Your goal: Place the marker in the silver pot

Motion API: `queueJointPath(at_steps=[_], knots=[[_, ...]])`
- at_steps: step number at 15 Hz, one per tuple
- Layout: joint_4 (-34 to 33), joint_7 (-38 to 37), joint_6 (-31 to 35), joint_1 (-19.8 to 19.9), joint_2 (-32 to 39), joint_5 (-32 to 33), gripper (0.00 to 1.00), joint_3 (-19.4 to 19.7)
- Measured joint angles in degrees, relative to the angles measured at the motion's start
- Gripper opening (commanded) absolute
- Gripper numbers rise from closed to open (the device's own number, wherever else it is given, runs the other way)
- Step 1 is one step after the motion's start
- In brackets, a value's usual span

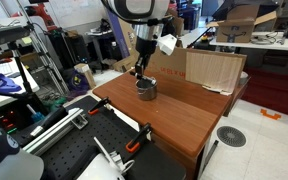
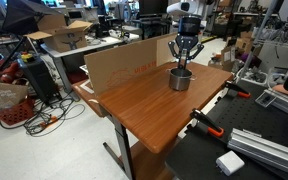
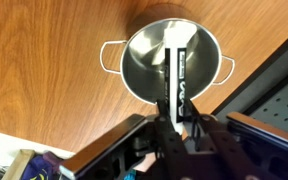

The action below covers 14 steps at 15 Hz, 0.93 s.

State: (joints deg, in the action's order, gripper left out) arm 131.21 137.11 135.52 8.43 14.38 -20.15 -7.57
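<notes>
My gripper should lower slightly toward the silver pot's open inside and release the marker (image 3: 180, 78), already pointing down over it.
The silver pot (image 3: 146, 62), round with two wire handles, stands on the wooden table near one edge; it shows in both exterior views (image 1: 146, 90) (image 2: 181, 79). My gripper (image 3: 178, 104) hangs straight above it, also seen in both exterior views (image 1: 140, 72) (image 2: 183, 62). It is shut on the marker (image 3: 180, 78), a slim white stick with a dark side strip. The marker points down over the pot's inside. Its lower end is near the pot's rim, at the top of the wrist view.
A cardboard panel (image 1: 215, 70) (image 2: 114, 66) stands along the table's far side. The wooden tabletop (image 1: 184, 118) (image 2: 149, 112) spreads around the pot. Orange clamps (image 1: 134, 146) (image 2: 210, 126) grip the edge of a black perforated board (image 1: 74, 152) (image 2: 212, 158).
</notes>
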Motion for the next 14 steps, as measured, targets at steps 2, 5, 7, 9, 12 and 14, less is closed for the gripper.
queueJointPath(at_steps=[2,5,7,9,12,14], knots=[[-0.84,-0.59,0.05,-0.13,0.82,1.17,0.05,0.15],[-1.83,-1.77,0.26,-0.49,2.09,2.84,0.05,0.17],[-2.24,-3.02,0.54,-1.02,2.82,4.02,0.05,0.19],[-2.53,-4.28,0.80,-1.53,3.44,5.30,0.05,0.20],[-2.62,-5.80,1.88,-2.00,4.10,6.78,0.52,0.20],[-2.62,-6.55,3.11,-2.06,4.33,7.73,0.67,0.21]])
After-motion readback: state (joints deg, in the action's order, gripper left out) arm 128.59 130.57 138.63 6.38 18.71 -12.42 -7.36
